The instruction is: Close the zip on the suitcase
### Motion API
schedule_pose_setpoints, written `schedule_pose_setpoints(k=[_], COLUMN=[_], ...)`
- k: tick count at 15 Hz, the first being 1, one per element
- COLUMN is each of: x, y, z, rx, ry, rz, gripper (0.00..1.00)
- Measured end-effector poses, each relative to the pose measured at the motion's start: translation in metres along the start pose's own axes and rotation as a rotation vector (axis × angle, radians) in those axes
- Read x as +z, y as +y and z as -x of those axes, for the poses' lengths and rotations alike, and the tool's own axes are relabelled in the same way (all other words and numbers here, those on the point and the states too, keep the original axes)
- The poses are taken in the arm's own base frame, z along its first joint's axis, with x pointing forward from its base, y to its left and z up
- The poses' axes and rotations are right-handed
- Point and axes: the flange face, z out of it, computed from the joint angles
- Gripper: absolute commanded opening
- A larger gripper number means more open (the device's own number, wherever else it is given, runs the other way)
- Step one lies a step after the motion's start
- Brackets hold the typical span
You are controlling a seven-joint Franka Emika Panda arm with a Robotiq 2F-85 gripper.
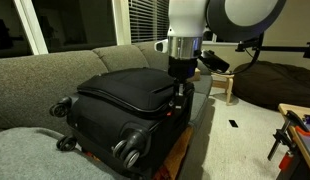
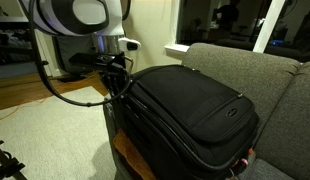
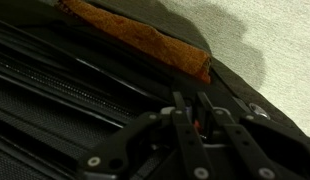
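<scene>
The pinched reddish bit is already by the suitcase's corner. I will move my gripper gently along the suitcase's rim, toward the right in the wrist view, and let go of the bit.
The black suitcase lies flat on the seat of a grey sofa, wheels toward the camera in an exterior view. My gripper points down at the suitcase's side edge by a corner. In the wrist view the gripper has its two fingers drawn together over the suitcase's rim, with a small reddish bit pinched between them. The zip runs as a dark toothed track to the left of the fingers. The pull itself is too small to make out.
The back of the grey sofa stands behind the suitcase. An orange-brown cloth shows beyond the rim, with pale carpet past it. A dark beanbag and a small wooden stool stand further off.
</scene>
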Motion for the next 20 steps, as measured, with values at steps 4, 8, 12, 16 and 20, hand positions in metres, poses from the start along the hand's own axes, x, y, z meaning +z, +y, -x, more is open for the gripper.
schedule_pose_setpoints(k=[4, 8, 12, 16, 20], x=[0.001, 0.0, 0.0, 0.0, 0.0], y=[-0.021, -0.043, -0.044, -0.044, -0.072], z=[-0.002, -0.007, -0.007, -0.007, -0.01], rx=[-0.014, -0.03, -0.023, -0.021, -0.05], ry=[-0.004, -0.001, -0.001, 0.0, 0.001], rz=[0.006, 0.01, 0.016, 0.016, 0.007], gripper=[0.08, 0.08, 0.08, 0.43, 0.67])
